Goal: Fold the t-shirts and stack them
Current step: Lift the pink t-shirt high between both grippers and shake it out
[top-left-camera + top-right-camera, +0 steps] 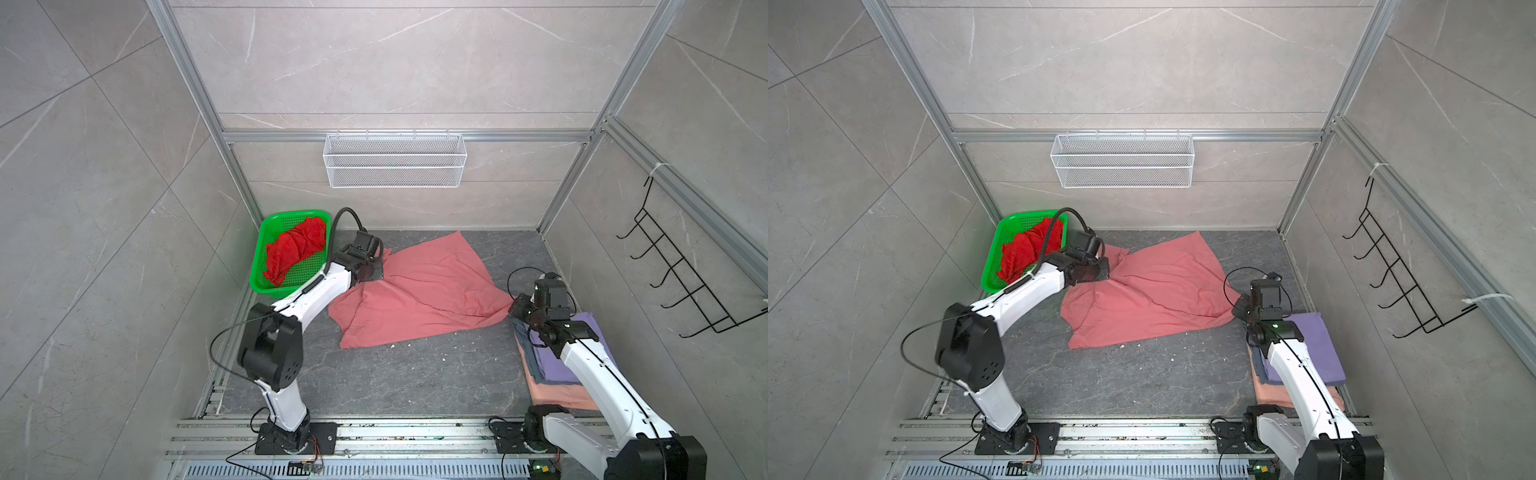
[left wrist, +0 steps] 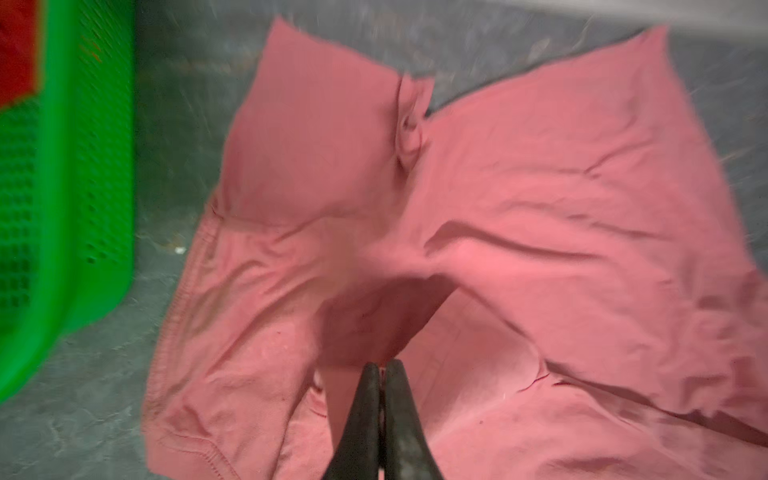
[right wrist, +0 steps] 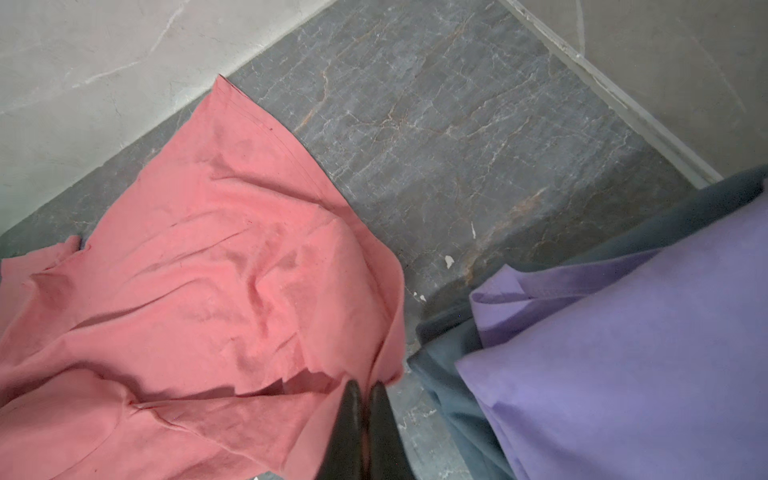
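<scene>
My right gripper lifts the pinched corner of the salmon-pink t-shirt next, since the t-shirt lies wrinkled. It then lowers the corner outward toward the back wall and will release it while still well above the floor (image 1: 505, 251) (image 3: 388, 124).
A salmon-pink t-shirt (image 1: 428, 291) (image 1: 1154, 291) lies spread and wrinkled on the dark floor. My left gripper (image 1: 376, 270) (image 2: 383, 365) is shut on a lifted fold near its left edge, beside the sleeve. Pinching the shirt's right corner, my right gripper (image 1: 514, 309) (image 3: 365, 386) is also shut on the cloth. A bright red t-shirt (image 1: 295, 249) lies crumpled in the green basket (image 1: 257, 270). At the right, under my right arm, sits a folded stack: lavender (image 1: 552, 365) (image 3: 623, 353) on top, grey-blue (image 3: 449, 374) beneath, peach (image 1: 552, 392) at the bottom.
A white wire basket (image 1: 395, 160) hangs on the back wall. A black hook rack (image 1: 685, 282) is fixed to the right wall. Aluminium rails (image 1: 415, 436) carrying both arm bases run along the front edge. Small white specks lie on the floor.
</scene>
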Available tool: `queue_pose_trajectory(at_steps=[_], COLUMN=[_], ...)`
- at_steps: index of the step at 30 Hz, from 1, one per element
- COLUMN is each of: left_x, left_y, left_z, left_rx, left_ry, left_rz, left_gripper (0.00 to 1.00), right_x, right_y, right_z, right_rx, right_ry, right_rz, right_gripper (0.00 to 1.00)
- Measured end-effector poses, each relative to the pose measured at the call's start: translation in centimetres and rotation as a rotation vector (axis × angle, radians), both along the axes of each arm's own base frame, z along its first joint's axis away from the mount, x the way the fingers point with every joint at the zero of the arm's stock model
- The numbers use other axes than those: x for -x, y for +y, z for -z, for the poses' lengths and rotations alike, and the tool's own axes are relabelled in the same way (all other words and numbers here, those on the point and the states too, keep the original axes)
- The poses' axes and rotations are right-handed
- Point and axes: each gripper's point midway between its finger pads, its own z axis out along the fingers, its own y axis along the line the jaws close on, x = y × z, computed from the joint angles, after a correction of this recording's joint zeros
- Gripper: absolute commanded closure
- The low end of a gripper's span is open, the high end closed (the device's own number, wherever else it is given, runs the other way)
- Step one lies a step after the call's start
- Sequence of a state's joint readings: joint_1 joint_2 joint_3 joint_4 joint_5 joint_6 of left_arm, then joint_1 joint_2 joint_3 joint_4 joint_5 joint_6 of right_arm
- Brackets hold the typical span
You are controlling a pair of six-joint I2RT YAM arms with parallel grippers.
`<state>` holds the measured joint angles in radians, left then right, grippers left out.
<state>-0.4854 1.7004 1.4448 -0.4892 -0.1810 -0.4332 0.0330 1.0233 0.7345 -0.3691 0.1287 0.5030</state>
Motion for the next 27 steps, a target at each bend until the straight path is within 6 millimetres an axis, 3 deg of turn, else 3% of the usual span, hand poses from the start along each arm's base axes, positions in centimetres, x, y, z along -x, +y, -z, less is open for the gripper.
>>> queue_pose_trajectory(at_steps=[2,5,9,13,16,20,25,27], left_x=[0.4,1.4,3.4,6.8,10.9,18.4,26.3,28.3], left_y=[0.8,2.7,6.2,8.5,9.8,12.3,14.3,14.8], left_z=[-4.7,-10.8,-17.7,-25.7,-32.6,-41.0,-48.9,-51.7], left_rx=[0.043,0.086,0.101,0.106,0.130,0.171,0.191,0.174], left_ry=[-0.106,-0.251,-0.427,-0.629,-0.814,-1.080,-1.348,-1.427], left_rz=[-0.001,-0.015,-0.049,-0.042,-0.017,0.008,0.063,0.072], left_gripper=[1.00,1.00,1.00,1.00,1.00,1.00,1.00,1.00], right_x=[-0.5,-1.7,-3.2,-2.9,-1.3,2.7,8.2,10.5], right_y=[0.0,0.1,0.4,1.0,1.7,2.6,3.5,3.7], right_z=[-1.5,-5.5,-13.8,-22.5,-28.6,-35.9,-42.4,-44.3], right_rx=[-0.001,-0.001,0.007,0.021,0.033,0.061,0.108,0.134], right_ry=[-0.035,-0.124,-0.312,-0.507,-0.648,-0.833,-1.009,-1.069], right_rz=[-0.001,-0.004,-0.033,-0.081,-0.131,-0.200,-0.269,-0.284], right_gripper=[1.00,1.00,1.00,1.00,1.00,1.00,1.00,1.00])
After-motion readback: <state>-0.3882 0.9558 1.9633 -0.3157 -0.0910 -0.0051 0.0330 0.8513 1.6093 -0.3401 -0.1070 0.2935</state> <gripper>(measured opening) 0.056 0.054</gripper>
